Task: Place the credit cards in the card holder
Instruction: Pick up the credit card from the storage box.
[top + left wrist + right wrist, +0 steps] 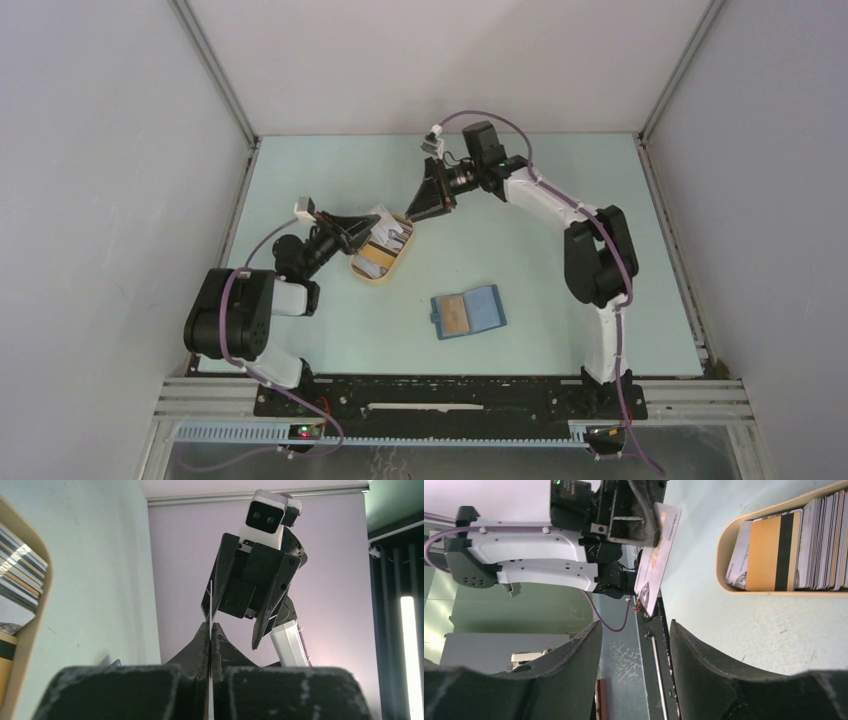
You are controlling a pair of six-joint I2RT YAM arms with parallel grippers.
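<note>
My right gripper edges back next, open fingers astride the card's loose end (391, 222) (651, 597), and closes. The pale credit card juts out past my left gripper's fingers.
My left gripper (366, 226) is shut on a pale credit card (380, 217) with orange print, held upright just above the tray's far end. In the left wrist view the card (211, 597) shows edge-on between the closed jaws (211, 628). My right gripper (420, 210) stands open a little beyond it, nothing between its fingers (634, 630). From the right wrist the held card (658, 555) hangs ahead of the open jaws. The card holder (487, 308), teal-blue, lies open on the table nearer the bases, a tan card (455, 316) on its left half.
A tan oval tray (362, 268) holds a stack of several more cards (804, 540) between the two grippers. Its rim (39, 610) shows at the left of the left wrist view. White walls enclose the pale table on three sides.
</note>
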